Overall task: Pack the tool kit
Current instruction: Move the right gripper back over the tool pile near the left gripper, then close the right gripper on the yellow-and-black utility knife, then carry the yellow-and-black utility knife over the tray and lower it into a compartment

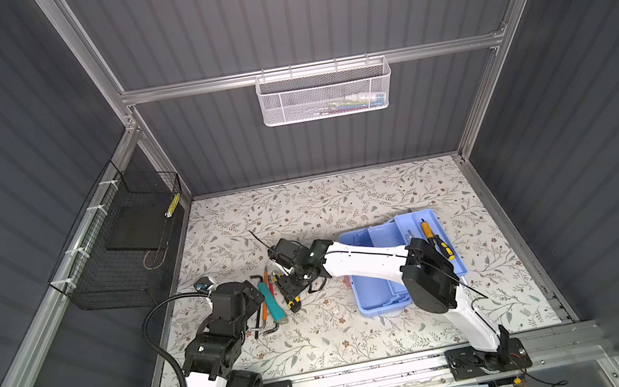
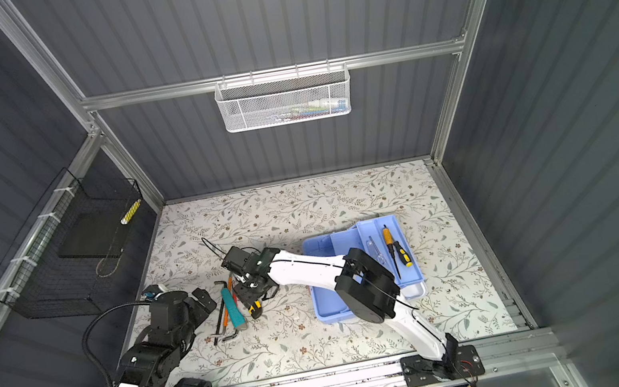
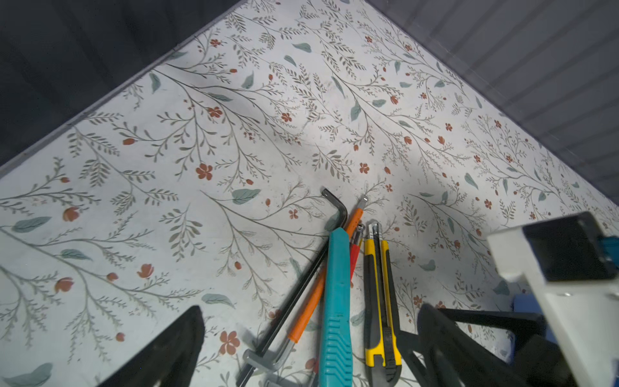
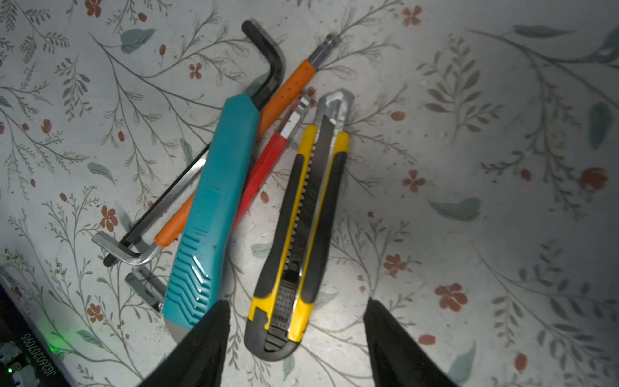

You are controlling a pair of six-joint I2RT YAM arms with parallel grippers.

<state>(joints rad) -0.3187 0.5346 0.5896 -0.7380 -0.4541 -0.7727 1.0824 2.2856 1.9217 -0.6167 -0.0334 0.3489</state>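
Observation:
The robot's open right gripper should turn its fingers in line with the yellow knife, which lies slanted between them below, then lower them and close around the knife's black-sided handle (image 4: 293, 258).
The tool kit's light blue case (image 1: 375, 298) stands open on the right of the table, and a yellow-black screwdriver (image 1: 440, 243) lies in its raised tray. A pile of tools lies left of centre: a teal utility knife (image 4: 214, 207), a yellow-black utility knife (image 4: 301, 234), a black hex key (image 4: 268, 60), an orange-sleeved one (image 4: 288, 90) and a red-sleeved one (image 4: 264, 167). My right gripper (image 4: 296, 301) reaches across and is open, its jaws either side of the yellow knife's rear end without touching it. My left gripper (image 3: 311, 308) is wide open beside the pile.
A white mesh basket (image 1: 323, 93) hangs on the back rail. A black wire basket (image 1: 127, 248) is fixed to the left wall. A small camera is mounted on the left arm. The right arm's forearm passes over the blue case.

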